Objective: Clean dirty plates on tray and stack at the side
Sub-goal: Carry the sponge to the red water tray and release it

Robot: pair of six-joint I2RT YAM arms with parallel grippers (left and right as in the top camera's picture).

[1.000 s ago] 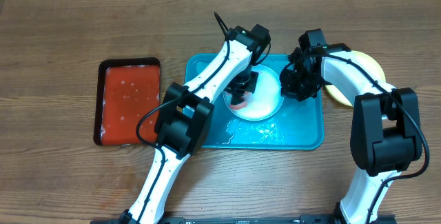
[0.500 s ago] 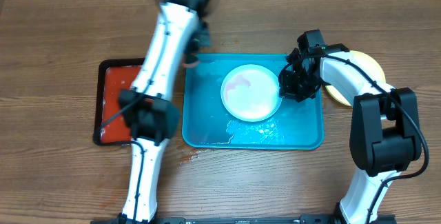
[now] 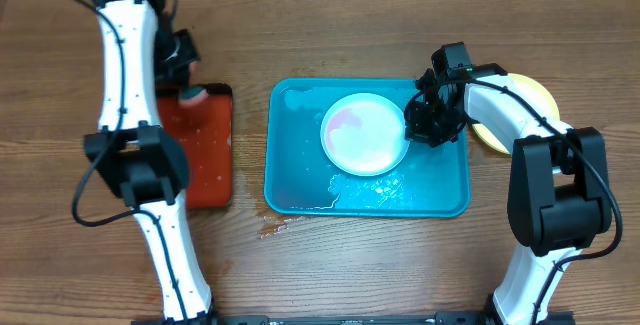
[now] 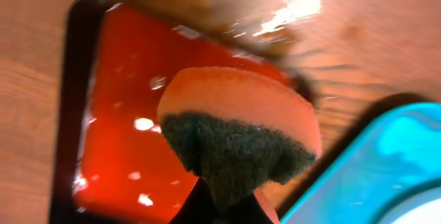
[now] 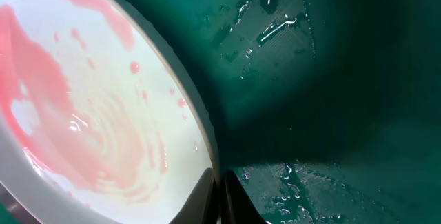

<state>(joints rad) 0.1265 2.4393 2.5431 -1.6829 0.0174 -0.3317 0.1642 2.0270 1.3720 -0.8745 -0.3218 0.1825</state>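
Note:
The sponge goes down into the red tray's liquid [image 3: 205, 143] [image 4: 141, 145] next as my left gripper draws back and releases: the liquid lies below it and back toward my base.
A round plate [image 3: 365, 133] with a white centre and pink smears lies in the blue tray [image 3: 300, 180]. My right gripper [image 3: 422, 123] is shut on the plate's right rim; the right wrist view shows its fingers [image 5: 220, 200] pinching the rim of the smeared plate [image 5: 89, 114] over the wet tray floor [image 5: 331, 79]. A yellow-green rimmed plate [image 3: 528, 93] lies on the table right of the tray, partly under my right arm. My left gripper [image 3: 190, 90] is shut on an orange sponge with a dark green pad [image 4: 238, 134], above the red tray's top right corner.
The red, black-edged tray [image 3: 205, 155] holds red liquid and sits left of the blue tray; it also shows in the left wrist view [image 4: 124, 148]. Water is pooled in the blue tray's front and spilled on the wood [image 3: 280, 227] at its front left corner.
My left arm has swung left from the plate in the blue tray to over the red tray, carrying the sponge. The right arm and plate have not moved.

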